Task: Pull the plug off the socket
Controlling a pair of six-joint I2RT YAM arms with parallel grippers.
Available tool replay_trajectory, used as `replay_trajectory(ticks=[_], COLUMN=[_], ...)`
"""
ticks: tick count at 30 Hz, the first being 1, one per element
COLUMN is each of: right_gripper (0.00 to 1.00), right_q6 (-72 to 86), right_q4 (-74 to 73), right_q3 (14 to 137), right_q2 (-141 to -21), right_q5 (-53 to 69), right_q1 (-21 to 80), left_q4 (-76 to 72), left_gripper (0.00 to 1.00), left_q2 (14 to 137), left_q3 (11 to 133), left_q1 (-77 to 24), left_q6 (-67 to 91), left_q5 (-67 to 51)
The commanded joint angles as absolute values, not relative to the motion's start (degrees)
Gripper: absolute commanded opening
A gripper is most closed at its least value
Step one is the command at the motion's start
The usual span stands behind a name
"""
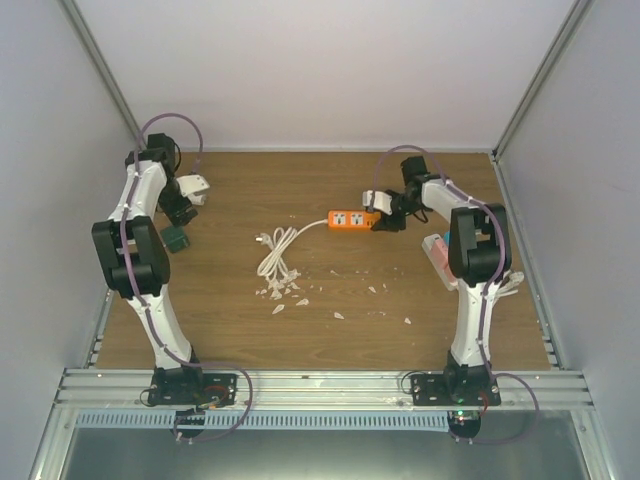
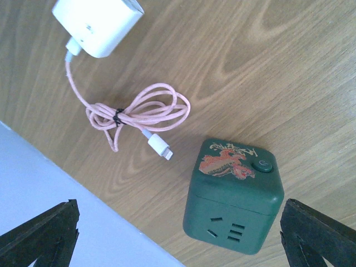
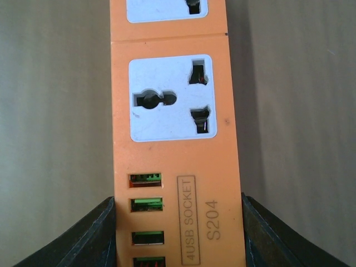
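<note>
The robot's right gripper will move outward and to the right in the top view, toward the table's bare far corner (image 1: 462, 174), and release the power strip (image 1: 352, 219), since its outlets are empty.
A green cube socket (image 2: 233, 194) stands on the wooden table, its side slots empty. A white charger plug (image 2: 97, 22) with a coiled pink cable (image 2: 139, 111) lies apart from it, beyond the cube. My left gripper (image 2: 178, 236) is open, its fingers wide on either side of the cube and not touching it. In the top view the cube (image 1: 177, 238) and the plug (image 1: 195, 187) sit by the left gripper (image 1: 181, 214). My right gripper (image 3: 178, 239) is shut on the USB end of an orange power strip (image 3: 172, 139), whose outlets are empty; both also show in the top view, gripper (image 1: 388, 214) and strip (image 1: 352, 219).
The strip's white cord (image 1: 278, 255) lies coiled mid-table, with several white scraps (image 1: 300, 295) scattered near it. A pink and white object (image 1: 437, 255) lies by the right arm. White walls (image 2: 61, 222) close in the table; the left one is close to the cube.
</note>
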State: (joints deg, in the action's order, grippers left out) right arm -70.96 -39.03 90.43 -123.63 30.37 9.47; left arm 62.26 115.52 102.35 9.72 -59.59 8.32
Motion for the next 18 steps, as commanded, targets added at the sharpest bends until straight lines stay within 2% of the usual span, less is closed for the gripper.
replay_trajectory(ticks=[1,10,18], right_gripper=[0.33,0.33,0.33], right_q6=[-72.75,-76.22,-78.41], right_q4=[-38.94,-40.22,-42.18], right_q3=[94.14,97.73,101.29], right_q2=[-129.28,-131.76,-133.53], right_q5=[19.93,17.25,17.13], right_q1=[4.52,-3.95,-10.98], left_q4=[59.22,58.31,57.55], left_gripper=[0.99,0.99,0.99], left_q2=[112.06,109.84,107.54], left_q3=[101.06,104.17,108.42], left_q1=[9.40,8.64,3.62], left_q6=[-57.53,-54.81,-55.81], left_q5=[5.89,0.22,-6.07])
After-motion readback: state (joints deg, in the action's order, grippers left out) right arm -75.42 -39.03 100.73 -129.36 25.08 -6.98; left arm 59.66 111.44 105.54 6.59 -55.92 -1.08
